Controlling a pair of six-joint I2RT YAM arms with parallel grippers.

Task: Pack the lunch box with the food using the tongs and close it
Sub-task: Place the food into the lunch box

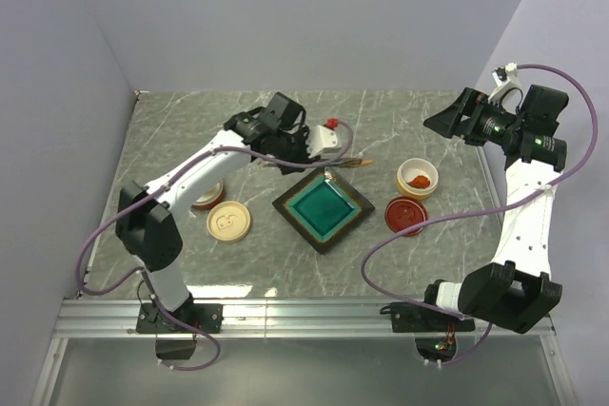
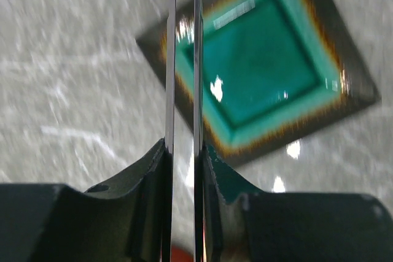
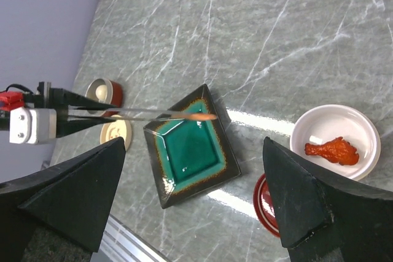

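Note:
My left gripper needs to move sideways and let go of the tongs' orange piece into the white container, because the container is to its right in the top view.
My left gripper is shut on the tongs. The tongs' slim arms reach over the far corner of the empty teal square dish, tips close together. A round white lunch box container holds an orange-red food piece; its red lid lies beside it. A red container at the left holds a cream-white piece, with a cream lid next to it. My right gripper hangs open, high above the table.
Grey walls close in the table at the back and both sides. A metal rail runs along the near edge by the arm bases. The left arm's forearm lies partly over the red container.

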